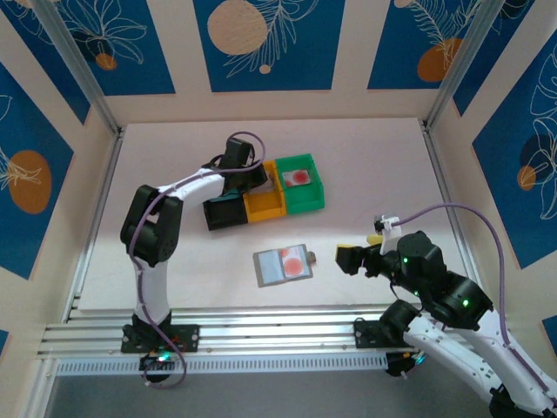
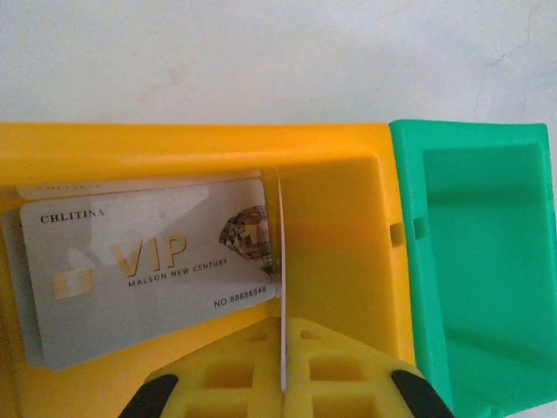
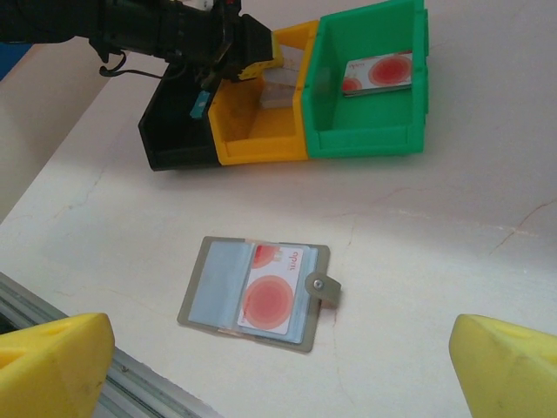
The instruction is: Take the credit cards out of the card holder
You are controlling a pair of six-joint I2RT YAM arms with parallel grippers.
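The inside of the orange bin is directly below my left gripper. My left gripper should stay where it hangs and open its fingers to let go of the thin pale card (image 2: 281,261).
The grey-taupe card holder (image 1: 283,264) (image 3: 257,292) lies open on the table. A pale credit card with a big red dot (image 3: 271,296) sits on its right pockets. My left gripper (image 1: 250,178) (image 2: 282,340) hangs over the orange bin (image 2: 339,226), shut on a thin pale card (image 2: 281,261) held edge-on. A greyish VIP card (image 2: 144,270) lies flat in that bin. Another red-dot card (image 1: 298,177) (image 3: 379,73) rests in the green bin (image 1: 306,198). My right gripper (image 1: 355,259) (image 3: 283,357) stands open to the right of the holder, holding nothing.
A black bin (image 1: 223,212) (image 3: 174,135) joins the orange bin's left side, and the three bins form one row. The left arm (image 3: 139,30) reaches over them. A metal rail (image 1: 261,335) runs along the near table edge. Walls enclose the table.
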